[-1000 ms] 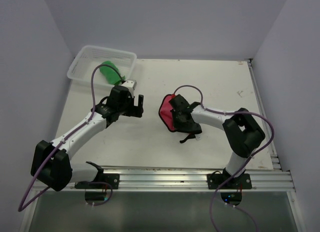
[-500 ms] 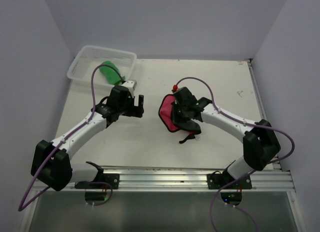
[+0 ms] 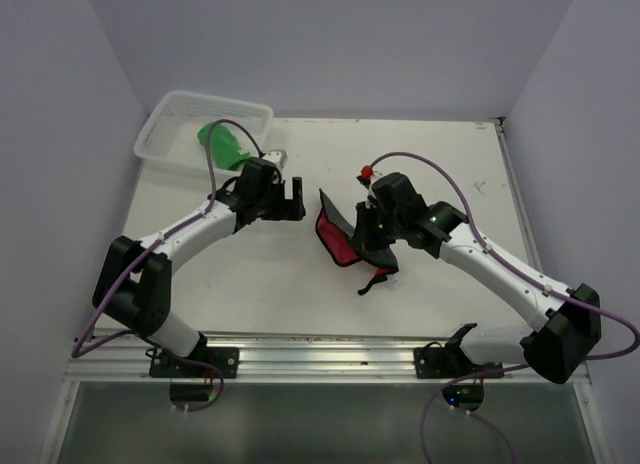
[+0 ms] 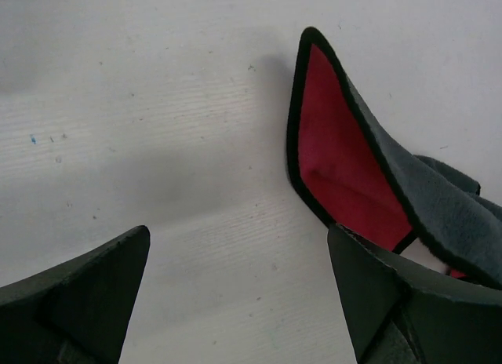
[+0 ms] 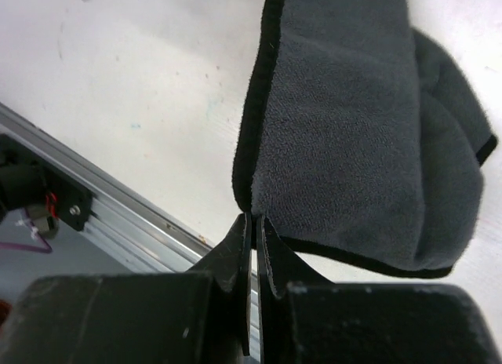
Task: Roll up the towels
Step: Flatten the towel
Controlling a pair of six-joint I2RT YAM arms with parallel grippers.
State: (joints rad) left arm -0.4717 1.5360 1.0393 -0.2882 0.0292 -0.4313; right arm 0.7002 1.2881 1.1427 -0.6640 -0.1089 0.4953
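The far end of the towel's lifted edge is already held by my right gripper, so my left gripper needs to move down and back onto the red towel's loose black-trimmed end (image 3: pixel 320 216) (image 4: pixel 311 121) next.
The red towel (image 3: pixel 335 236) with a dark grey underside lies mid-table, its right part lifted and folded over. My right gripper (image 3: pixel 368 227) is shut on the towel's black-trimmed edge; in the right wrist view the grey underside (image 5: pixel 353 136) hangs from the closed gripper (image 5: pixel 252 217). My left gripper (image 3: pixel 297 199) is open and empty just left of the towel, low over the table. In the left wrist view the gripper (image 4: pixel 238 246) is wide open, and the towel's red face (image 4: pixel 337 164) stands up beyond its right finger. The green towel (image 3: pixel 222 144) lies in the white basket (image 3: pixel 165 134).
The basket stands at the table's back left corner. An aluminium rail (image 3: pixel 330 349) runs along the near edge and shows in the right wrist view (image 5: pixel 102 203). A small black-trimmed corner of the red towel sticks out in front.
My right gripper has moved right and back, pulling the red towel's edge up and over. My left arm has swung right and back, closer to the towel.
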